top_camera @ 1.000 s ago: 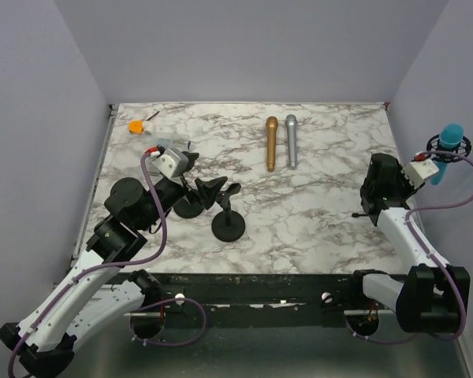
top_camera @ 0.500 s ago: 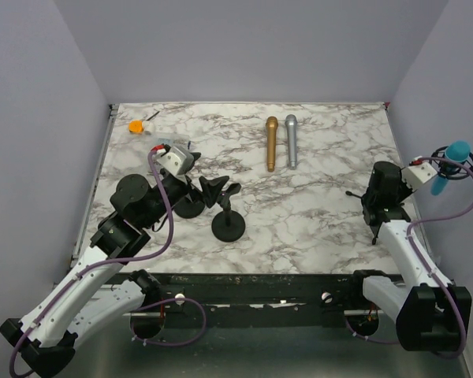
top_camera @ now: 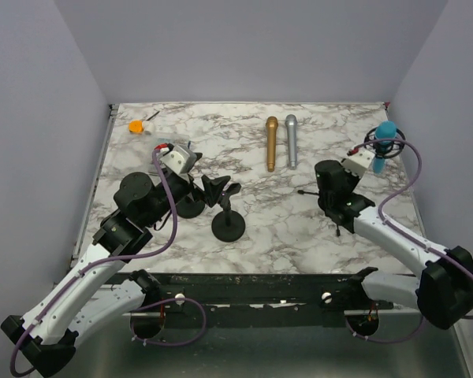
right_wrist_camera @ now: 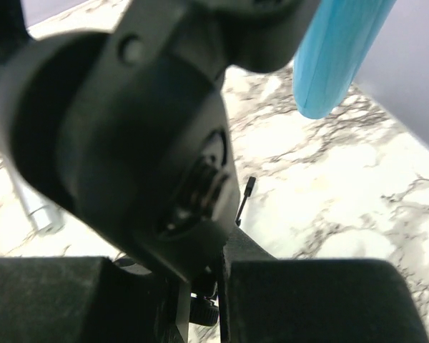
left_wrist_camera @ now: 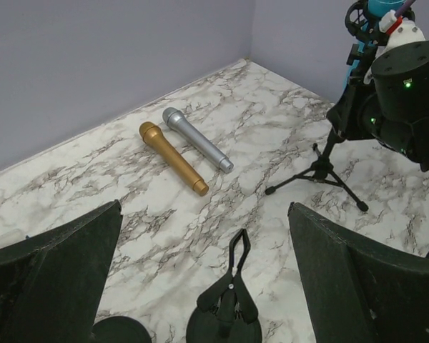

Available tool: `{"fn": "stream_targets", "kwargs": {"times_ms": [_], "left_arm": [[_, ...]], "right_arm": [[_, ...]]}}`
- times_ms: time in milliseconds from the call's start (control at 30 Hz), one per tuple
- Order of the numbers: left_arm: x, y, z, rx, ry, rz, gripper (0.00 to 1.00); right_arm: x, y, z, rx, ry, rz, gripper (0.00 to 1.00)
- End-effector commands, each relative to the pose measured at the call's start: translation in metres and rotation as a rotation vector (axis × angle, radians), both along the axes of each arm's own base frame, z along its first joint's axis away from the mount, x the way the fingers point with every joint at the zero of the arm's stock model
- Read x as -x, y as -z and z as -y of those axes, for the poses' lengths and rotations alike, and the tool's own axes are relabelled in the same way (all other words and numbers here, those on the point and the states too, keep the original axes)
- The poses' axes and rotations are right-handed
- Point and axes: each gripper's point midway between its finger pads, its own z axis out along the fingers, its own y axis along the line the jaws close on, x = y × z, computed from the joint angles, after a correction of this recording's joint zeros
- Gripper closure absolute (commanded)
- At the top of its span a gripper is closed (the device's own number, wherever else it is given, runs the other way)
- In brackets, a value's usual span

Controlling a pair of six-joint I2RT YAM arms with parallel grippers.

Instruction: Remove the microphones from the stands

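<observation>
Next, my right gripper moves the tripod stand toward the desk stands and lets it go on the tabletop, since the blue microphone (top_camera: 386, 131) sits far from my open left gripper.
A blue microphone (top_camera: 386, 131) sits in a black shock mount on a black tripod stand (top_camera: 337, 213) at the right of the table. My right gripper (top_camera: 375, 154) is shut on the stand just below the mount. In the right wrist view the blue microphone (right_wrist_camera: 339, 50) hangs above the mount (right_wrist_camera: 129, 128), with my right gripper (right_wrist_camera: 200, 304) closed on the stand. My left gripper (top_camera: 193, 167) is open and empty above two black desk stands. In the left wrist view my left gripper (left_wrist_camera: 214, 286) is spread wide over a clip stand (left_wrist_camera: 229, 307), and the tripod stand (left_wrist_camera: 322, 168) is at the far right.
A gold microphone (top_camera: 271, 143) and a silver microphone (top_camera: 292, 142) lie side by side at the back centre. Two round-base black desk stands (top_camera: 229, 224) (top_camera: 191, 206) stand at the left centre. A small orange object (top_camera: 135, 125) lies at the back left corner.
My right arm has swung left, carrying the tripod stand with the blue microphone from the right edge onto the table. My left arm has edged slightly forward.
</observation>
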Motion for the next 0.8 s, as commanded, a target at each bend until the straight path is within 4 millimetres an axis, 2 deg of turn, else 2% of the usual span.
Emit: {"fn": "stream_targets", "kwargs": {"times_ms": [0, 100, 400, 500, 567, 767], "left_arm": [[-0.002, 0.000, -0.001, -0.006, -0.017, 0.010, 0.02], [-0.003, 0.001, -0.001, -0.008, -0.017, 0.006, 0.01], [-0.005, 0.002, -0.004, -0.015, -0.036, 0.009, 0.02], [-0.005, 0.002, -0.003, -0.014, -0.032, 0.006, 0.02], [-0.005, 0.003, -0.003, -0.017, -0.032, 0.004, 0.02], [-0.006, 0.004, -0.003, -0.018, -0.035, 0.002, 0.02]], "right_arm": [[0.009, 0.032, -0.060, -0.071, -0.118, -0.070, 0.92], [0.016, 0.032, -0.104, -0.031, -0.186, -0.086, 0.92], [0.057, 0.042, -0.187, 0.079, -0.314, -0.136, 0.92], [0.069, 0.051, -0.201, 0.105, -0.338, -0.159, 0.91], [0.072, 0.052, -0.200, 0.111, -0.328, -0.168, 0.87], [0.073, 0.045, -0.201, 0.098, -0.367, -0.166, 0.53]]}}
